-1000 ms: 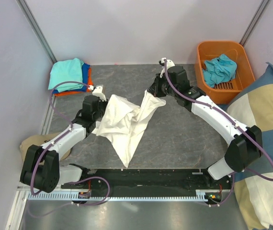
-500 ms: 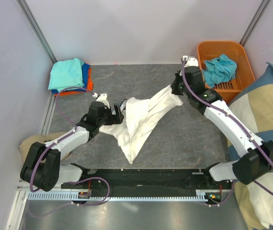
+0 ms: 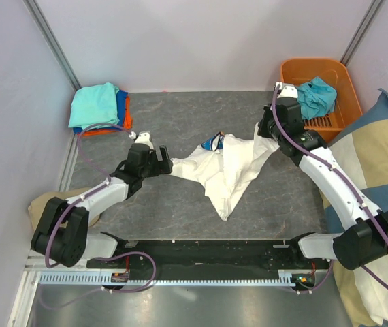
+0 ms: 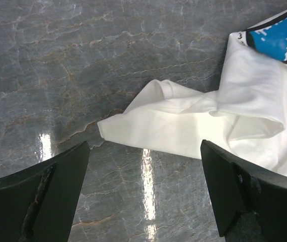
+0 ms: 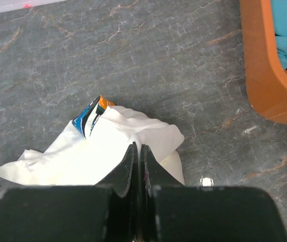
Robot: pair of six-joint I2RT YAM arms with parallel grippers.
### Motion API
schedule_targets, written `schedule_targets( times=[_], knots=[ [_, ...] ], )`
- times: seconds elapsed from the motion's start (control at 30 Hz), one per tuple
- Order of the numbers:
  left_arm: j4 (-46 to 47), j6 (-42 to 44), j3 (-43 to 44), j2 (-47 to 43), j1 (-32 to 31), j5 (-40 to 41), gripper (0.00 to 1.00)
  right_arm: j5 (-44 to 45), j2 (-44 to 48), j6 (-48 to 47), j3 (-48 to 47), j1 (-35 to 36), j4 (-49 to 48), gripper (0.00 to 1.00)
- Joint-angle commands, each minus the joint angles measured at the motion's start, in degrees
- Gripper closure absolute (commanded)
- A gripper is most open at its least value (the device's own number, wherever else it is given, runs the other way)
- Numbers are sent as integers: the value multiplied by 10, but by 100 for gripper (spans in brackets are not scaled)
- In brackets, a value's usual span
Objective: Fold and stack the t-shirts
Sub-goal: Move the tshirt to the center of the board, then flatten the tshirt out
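Note:
The left gripper will move down with open fingers onto the narrow tip of the white t-shirt and close there, since the right gripper is already pinching the t-shirt's opposite end.
A large white t-shirt [image 3: 231,167] with a blue-orange print lies crumpled across the middle of the table. My right gripper [image 3: 267,134] is shut on its right end, the cloth pinched between the fingertips [image 5: 138,147]. My left gripper [image 3: 166,164] stands wide open just left of the shirt's left tip [image 4: 133,128], nothing between its fingers. Folded teal, blue and orange t-shirts [image 3: 99,105] are stacked at the far left corner. Another teal t-shirt [image 3: 320,95] lies bunched in the orange basket [image 3: 296,75].
A big blue-and-cream checked cushion [image 3: 378,204] lies off the table's right edge. A tan cap [image 3: 44,204] sits by the left arm's base. White walls close in the back and left.
My right gripper has dragged the white t-shirt to the right, toward the basket. The left gripper no longer touches the shirt, and the shirt's left tip has slid away from it.

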State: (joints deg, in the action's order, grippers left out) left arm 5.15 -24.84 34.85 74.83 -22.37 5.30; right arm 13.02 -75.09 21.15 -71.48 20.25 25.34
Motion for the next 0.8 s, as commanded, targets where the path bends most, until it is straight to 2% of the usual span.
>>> schedule_targets(
  times=[0.0, 0.33, 0.4, 0.43, 0.47, 0.53, 0.57, 0.67, 0.77],
  knots=[
    [28, -22, 19, 27, -1, -7, 0, -15, 1, -8, 8, 0, -13, 100],
    [51, -3, 54, 137, -1, -10, 0, -29, 4, -3, 30, 0, -17, 100],
    [56, 2, 63, 156, -1, -8, 13, -29, 5, -5, 32, -1, -17, 100],
    [60, 4, 66, 163, -1, -6, 23, -29, 6, -4, 33, 0, -17, 100],
    [62, 6, 70, 168, 0, -10, 47, -29, 6, -5, 34, -2, -17, 100],
    [48, 11, 89, 190, 0, -10, 63, -29, 6, -4, 36, -1, -17, 100],
    [34, 7, 100, 198, 0, 5, 97, -29, 6, -5, 36, -1, -17, 100],
    [-8, -4, 147, 229, 0, 9, 98, -26, 7, -8, 38, -1, -17, 100],
    [-18, 0, 167, 216, 0, 1, 98, -9, 13, -9, 35, -4, -15, 100]
  ],
)
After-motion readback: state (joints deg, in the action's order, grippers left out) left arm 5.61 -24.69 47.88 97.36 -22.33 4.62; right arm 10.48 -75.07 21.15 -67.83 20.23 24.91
